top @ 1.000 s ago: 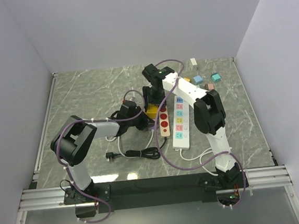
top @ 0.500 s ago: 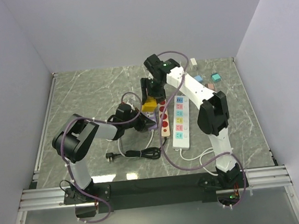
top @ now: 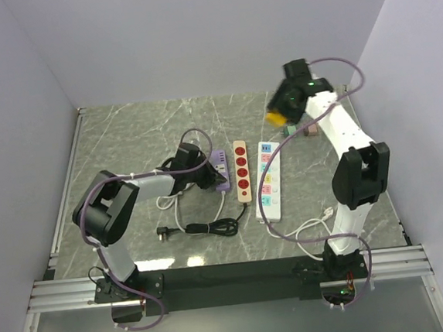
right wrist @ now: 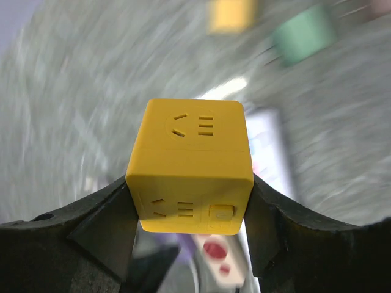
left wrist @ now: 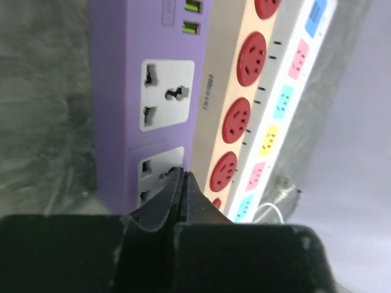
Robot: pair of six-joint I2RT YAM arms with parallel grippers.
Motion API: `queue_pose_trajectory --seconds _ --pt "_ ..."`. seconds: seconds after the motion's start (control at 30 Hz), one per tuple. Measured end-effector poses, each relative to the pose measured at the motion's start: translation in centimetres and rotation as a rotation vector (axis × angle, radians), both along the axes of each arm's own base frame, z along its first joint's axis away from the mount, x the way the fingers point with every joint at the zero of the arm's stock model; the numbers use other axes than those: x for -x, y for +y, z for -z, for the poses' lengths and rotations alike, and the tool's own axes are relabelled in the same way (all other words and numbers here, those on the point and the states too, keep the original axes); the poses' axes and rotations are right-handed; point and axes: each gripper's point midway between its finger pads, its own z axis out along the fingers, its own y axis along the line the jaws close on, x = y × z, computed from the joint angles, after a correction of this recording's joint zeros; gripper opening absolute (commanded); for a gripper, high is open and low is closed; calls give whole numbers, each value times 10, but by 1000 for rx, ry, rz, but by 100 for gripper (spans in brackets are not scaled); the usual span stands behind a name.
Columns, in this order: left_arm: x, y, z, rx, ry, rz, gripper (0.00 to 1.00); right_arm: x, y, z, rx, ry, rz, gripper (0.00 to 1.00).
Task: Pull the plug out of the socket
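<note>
Next I need to move the plug in my right gripper to the right in the top view and down beside the green cube to release it, as it's off the purple power strip (top: 219, 172).
The plug is a yellow cube adapter (right wrist: 192, 160) with socket faces. My right gripper (right wrist: 189, 186) is shut on it, one finger on each side, and holds it in the air over the back right of the table (top: 278, 117), well away from the socket. The socket is a purple power strip (top: 219, 172) lying left of centre; its white outlets (left wrist: 166, 94) are empty. My left gripper (left wrist: 182, 174) is shut with nothing between its fingers, and its tips rest on the purple strip's near outlet (top: 207, 175).
A beige strip with red sockets (top: 241, 170) and a white strip with coloured sockets (top: 268, 179) lie right of the purple one. Small coloured cubes (top: 309, 129) sit at the back right. A coiled black cable with a plug (top: 205, 228) lies in front.
My right gripper has lifted the yellow cube off the purple strip and swung it up to the back right. My left gripper has stayed shut on the purple strip.
</note>
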Motion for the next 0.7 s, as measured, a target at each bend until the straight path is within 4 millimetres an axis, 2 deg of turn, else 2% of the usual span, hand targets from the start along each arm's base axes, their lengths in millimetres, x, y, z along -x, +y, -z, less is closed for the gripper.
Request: queue_pose_trajectory --seconds 0.07,0.13,0.23,0.37,0.47,0.53,0.7 --pt "-3 4 -3 -48 -1 -3 0 -13 -47 10 17 8 143 0" --pt "-3 8 -10 -81 -4 -2 0 -15 -86 25 38 42 256 0" --pt "-7 10 -35 -96 -40 -2 0 -11 -119 47 62 92 355 0" --pt "-12 11 -81 -73 -126 -7 0 -3 -134 72 71 154 404 0" --pt "-13 13 -106 -51 -172 -15 0 -6 -141 86 63 179 427 0" --pt "-12 13 -108 -52 -175 -17 0 -8 -146 95 54 192 441 0" --pt "-7 18 -97 -78 -137 -20 0 -15 -161 128 18 238 476 0"
